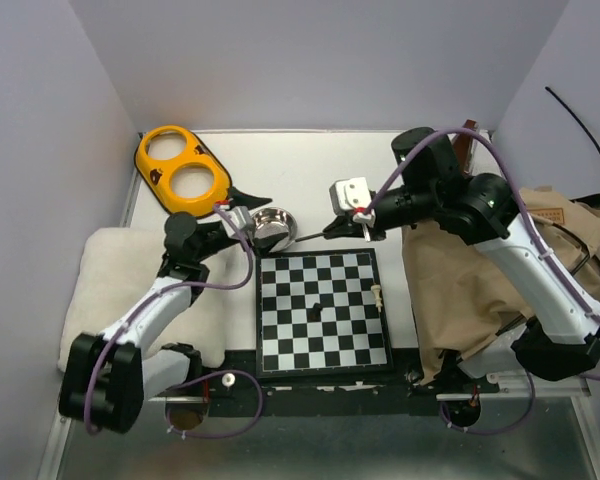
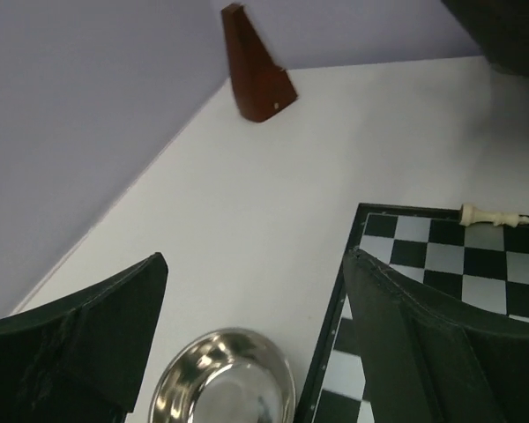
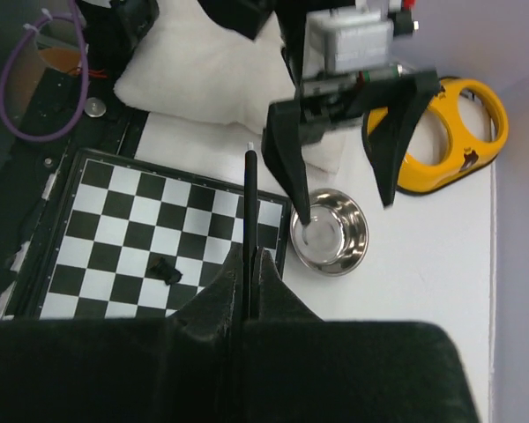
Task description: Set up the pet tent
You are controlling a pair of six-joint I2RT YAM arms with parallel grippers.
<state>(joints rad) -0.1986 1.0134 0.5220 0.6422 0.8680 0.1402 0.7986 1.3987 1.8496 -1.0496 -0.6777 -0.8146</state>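
Note:
The robot's right gripper holds the pole, so its left gripper will next swing across to the tan fabric's chessboard-side edge (image 1: 412,238), to the left gripper's right in the top view.
The pet tent (image 1: 470,285) lies collapsed as tan fabric at the right of the table, under my right arm, with a small brown label (image 1: 548,213). One thin black pole (image 1: 582,122) sticks up at the far right. My right gripper (image 1: 330,232) is shut on the end of another thin black pole (image 3: 249,198), which reaches out over the chessboard's far edge; its jaws (image 3: 251,251) are pressed together around it. My left gripper (image 1: 255,212) is open and empty above the steel bowl (image 1: 275,228); in the left wrist view (image 2: 256,264) its fingers straddle the bowl (image 2: 220,379).
A chessboard (image 1: 323,310) lies at centre with a fallen white piece (image 1: 379,296) and a black piece (image 1: 313,310). A fluffy white cushion (image 1: 110,290) lies at the left. A yellow double-ring dish (image 1: 180,170) sits at the far left. A brown wedge-shaped object (image 2: 256,66) stands by the back wall.

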